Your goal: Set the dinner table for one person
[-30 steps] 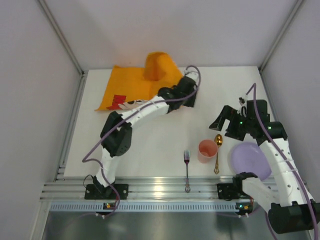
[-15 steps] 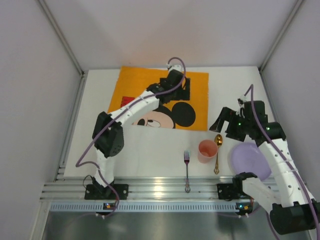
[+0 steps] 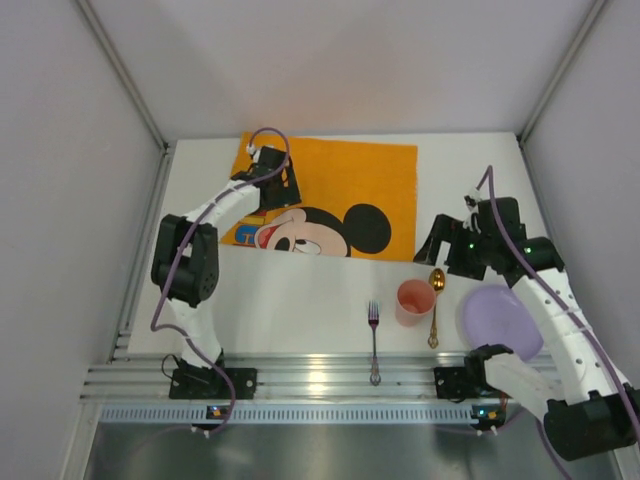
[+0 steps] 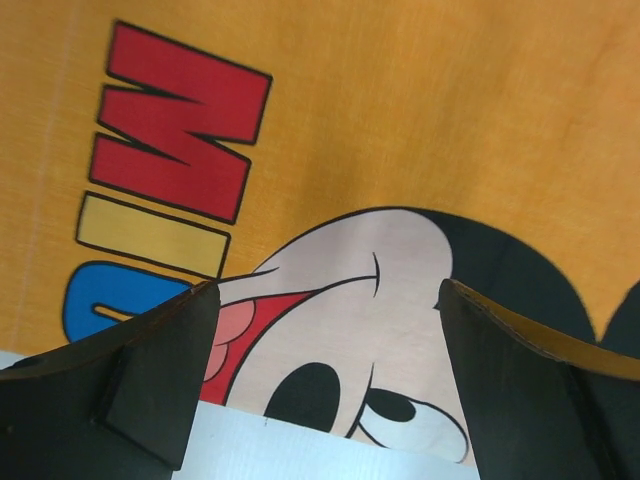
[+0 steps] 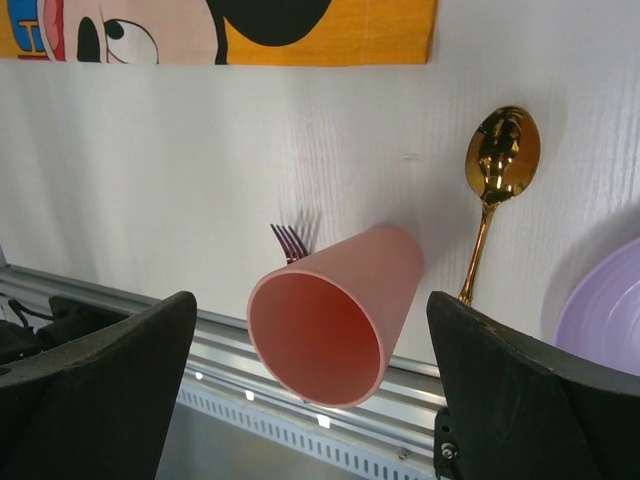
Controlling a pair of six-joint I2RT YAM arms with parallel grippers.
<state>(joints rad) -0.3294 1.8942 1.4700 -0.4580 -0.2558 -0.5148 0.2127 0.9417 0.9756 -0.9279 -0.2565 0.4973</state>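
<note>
The right gripper needs to come down over the cup's rim on the spoon's side (image 5: 378, 336), with one finger inside, and close, since the pink cup is standing upright with its top open.
The orange Mickey Mouse placemat (image 3: 370, 180) lies flat at the back of the white dinner table (image 3: 290, 300). My left gripper (image 3: 282, 192) hovers open and empty over the mat's left part. In the left wrist view the left gripper (image 4: 328, 300) hangs above Mickey's face on the placemat (image 4: 400, 120), near the mat's front edge. A pink cup (image 3: 415, 300) stands upright at the front. My right gripper (image 3: 445, 250) is open and empty, above and behind the cup. In the right wrist view the right gripper (image 5: 310, 300) frames the cup (image 5: 335, 320) without touching it.
A purple-tined fork (image 3: 374, 335) lies left of the cup. A gold spoon (image 3: 435, 300) lies right of it, and also shows in the right wrist view (image 5: 500, 170). A lilac plate (image 3: 500, 320) lies at the front right. A metal rail (image 3: 320, 380) runs along the near edge.
The placemat went from folded and bunched to spread flat. My left gripper let go of it and moved left across it. The right arm barely moved.
</note>
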